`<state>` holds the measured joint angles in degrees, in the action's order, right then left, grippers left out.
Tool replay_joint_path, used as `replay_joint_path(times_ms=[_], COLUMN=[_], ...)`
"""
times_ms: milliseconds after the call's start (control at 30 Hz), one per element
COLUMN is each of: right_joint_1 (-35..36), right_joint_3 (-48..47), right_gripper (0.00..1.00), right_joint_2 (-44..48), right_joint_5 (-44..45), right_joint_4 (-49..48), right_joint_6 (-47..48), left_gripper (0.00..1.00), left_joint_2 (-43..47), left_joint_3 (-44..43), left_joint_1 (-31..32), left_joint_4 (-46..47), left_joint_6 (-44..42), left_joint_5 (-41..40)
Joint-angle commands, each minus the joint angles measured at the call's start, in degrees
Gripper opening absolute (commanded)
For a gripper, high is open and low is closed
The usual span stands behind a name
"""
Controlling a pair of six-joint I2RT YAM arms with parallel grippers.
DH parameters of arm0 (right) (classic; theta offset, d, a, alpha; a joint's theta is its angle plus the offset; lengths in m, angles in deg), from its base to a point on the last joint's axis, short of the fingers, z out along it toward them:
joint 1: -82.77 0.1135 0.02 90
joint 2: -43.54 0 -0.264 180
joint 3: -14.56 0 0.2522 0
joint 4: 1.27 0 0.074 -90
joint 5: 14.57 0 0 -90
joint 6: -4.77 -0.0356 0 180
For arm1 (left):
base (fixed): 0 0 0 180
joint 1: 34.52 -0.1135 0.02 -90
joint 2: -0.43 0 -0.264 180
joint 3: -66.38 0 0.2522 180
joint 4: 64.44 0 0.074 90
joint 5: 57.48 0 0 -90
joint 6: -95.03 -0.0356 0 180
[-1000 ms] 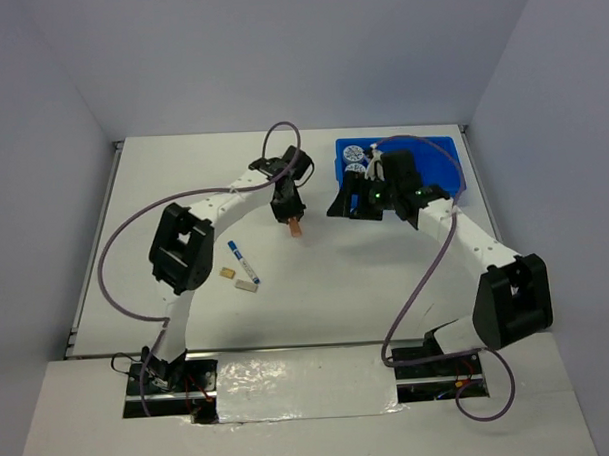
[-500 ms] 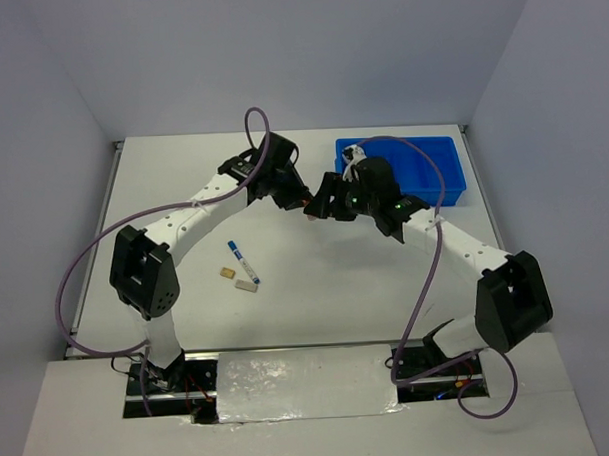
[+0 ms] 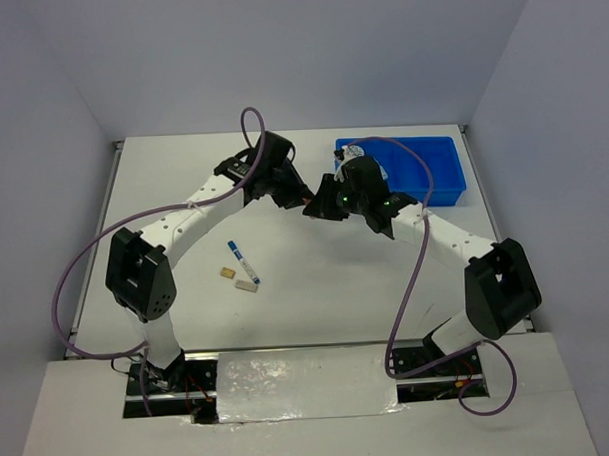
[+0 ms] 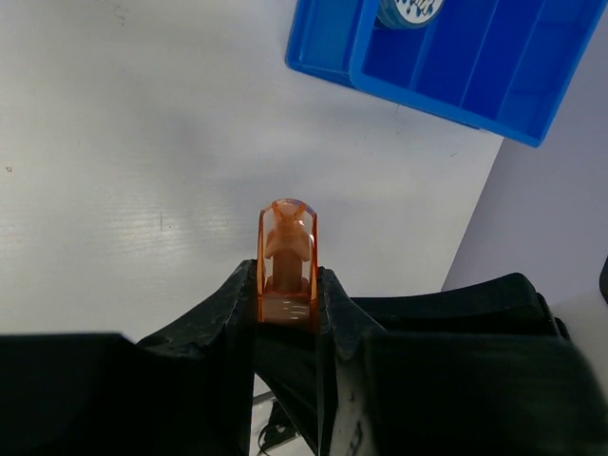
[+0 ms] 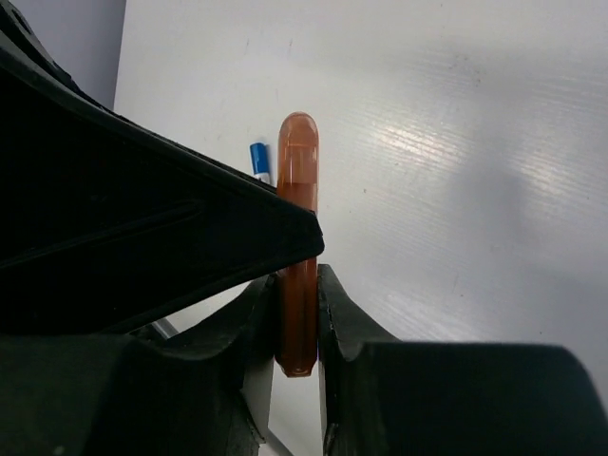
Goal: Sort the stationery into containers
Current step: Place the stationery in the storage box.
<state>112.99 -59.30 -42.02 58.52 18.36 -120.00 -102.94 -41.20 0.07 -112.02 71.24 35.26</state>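
Observation:
My right gripper should carry the orange bar away from the left gripper, outward over the tray (image 3: 438, 173), and let go of it there. The tray's section beside the patterned tubs' section has room.
A short orange bar (image 4: 287, 261) is clamped upright in my left gripper (image 4: 287, 285), held above the table left of the blue tray (image 3: 438, 173). My right gripper (image 5: 297, 285) meets it from the other side, its two fingers pressed against the same orange bar (image 5: 297, 180). In the top view both grippers touch tips at mid-table, left gripper (image 3: 302, 199) and right gripper (image 3: 320, 207); the bar is hidden there. Round tubs with patterned lids (image 4: 410, 9) stand in the tray's left compartment. A blue-white marker (image 3: 239, 255), a tan block (image 3: 227, 275) and a beige bar (image 3: 246, 285) lie on the table.
The tray (image 4: 475, 66) has several narrow compartments and stands at the back right near the wall. The loose items lie left of centre, below the left arm. Purple cables loop over both arms. The table's left edge has a metal rail.
My left arm swung right and up with the orange bar. My right arm came left from the tray, and its jaws closed from wide open onto the bar.

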Motion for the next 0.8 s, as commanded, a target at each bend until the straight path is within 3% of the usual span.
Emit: replay_joint_path(times_ms=[0,67,133,200,267,400,500,767], right_joint_1=[0.28,0.11,-0.51,-2.70,-6.55,-12.63,-17.80,-24.06], right_joint_3=[-0.46,-0.02,0.07,-0.20,-1.95,-9.84,-18.54,-44.74], right_gripper=[0.17,0.09,0.08,0.07,0.07,0.10,0.10,0.16], right_joint_2=[1.09,2.23,3.20,3.56,3.73,1.11,-7.65,-27.10], right_joint_5=[1.26,2.14,3.19,3.72,6.08,13.55,18.75,17.44], right_joint_4=[-5.69,-5.69,-5.69,-3.78,0.43,17.89,26.09,36.13], right_joint_6=[-0.22,0.04,0.31,1.01,1.80,6.71,10.94,18.41], left_gripper=[0.19,0.33,0.73,0.99,0.99,0.99,0.99,0.99], left_joint_2=[2.65,2.48,1.78,1.33,-0.33,-0.61,2.46,7.83], left_joint_3=[-1.81,-3.55,-5.31,-8.21,-14.35,-23.15,-22.11,-14.47], left_joint_1=[0.66,0.74,0.57,-0.39,-4.25,-11.37,-15.25,-16.75], left_joint_4=[2.00,1.57,-0.97,-3.51,-7.55,-17.14,-18.64,-22.94], left_joint_6=[0.58,-0.12,-1.96,-3.80,-7.32,-13.21,-19.00,-27.71], left_joint_5=[1.83,1.31,-0.10,-1.95,-3.09,-10.29,-11.71,-12.94])
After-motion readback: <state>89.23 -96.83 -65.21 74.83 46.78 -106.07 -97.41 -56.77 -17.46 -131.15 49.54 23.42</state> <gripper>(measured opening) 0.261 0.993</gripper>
